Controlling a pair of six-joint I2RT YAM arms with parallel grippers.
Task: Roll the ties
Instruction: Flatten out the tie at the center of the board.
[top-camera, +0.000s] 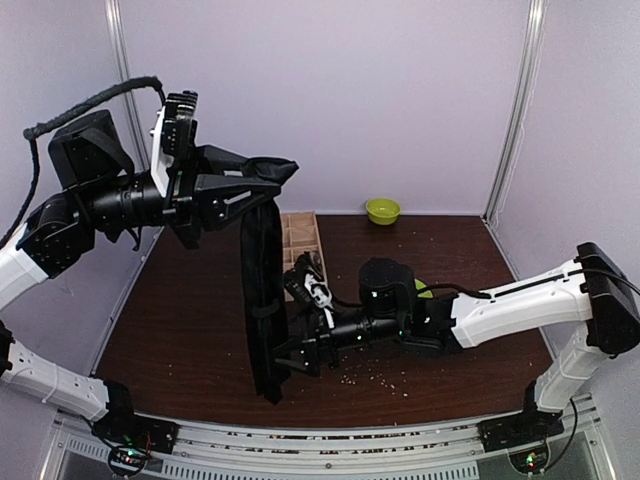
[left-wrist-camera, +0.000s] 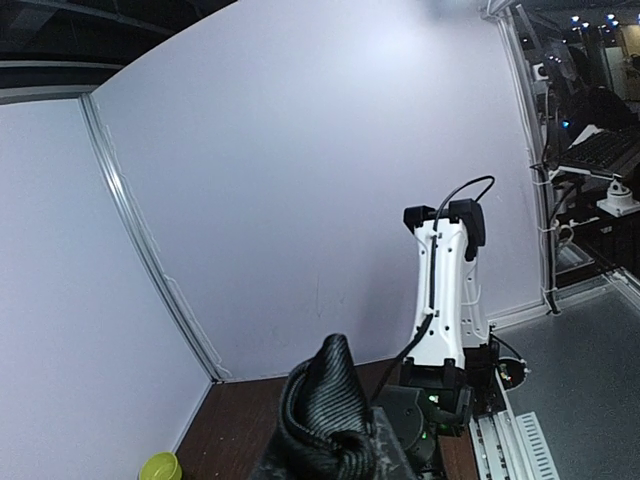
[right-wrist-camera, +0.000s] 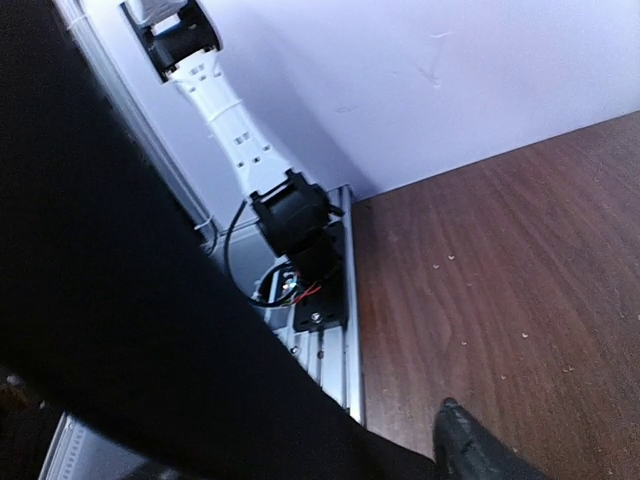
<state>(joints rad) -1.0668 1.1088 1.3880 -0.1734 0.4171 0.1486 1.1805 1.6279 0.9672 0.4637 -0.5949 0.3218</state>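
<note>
I will move my left gripper down to the bare tabletop before the wooden tray and let go of the tie's upper end there, because that spot is below my gripper.
A long black tie (top-camera: 264, 300) hangs straight down from my left gripper (top-camera: 266, 178), which is raised high over the table and shut on the tie's upper end. In the left wrist view that end is a bunched, ribbed fold (left-wrist-camera: 325, 410) sticking up between the jaws. The tie's bottom end (top-camera: 270, 388) reaches the dark wooden table (top-camera: 180, 330). My right gripper (top-camera: 292, 357) is low, at the tie's lower part, with its jaws apart on either side of the fabric. In the right wrist view the black fabric (right-wrist-camera: 120, 330) fills the left side and only one fingertip (right-wrist-camera: 470, 450) shows.
A green bowl (top-camera: 382, 210) stands at the back wall. A wooden divided tray (top-camera: 300, 235) lies behind the hanging tie. Pale crumbs (top-camera: 380, 375) are scattered under the right arm. White enclosure walls stand on three sides, and a metal rail (top-camera: 330, 440) runs along the near edge.
</note>
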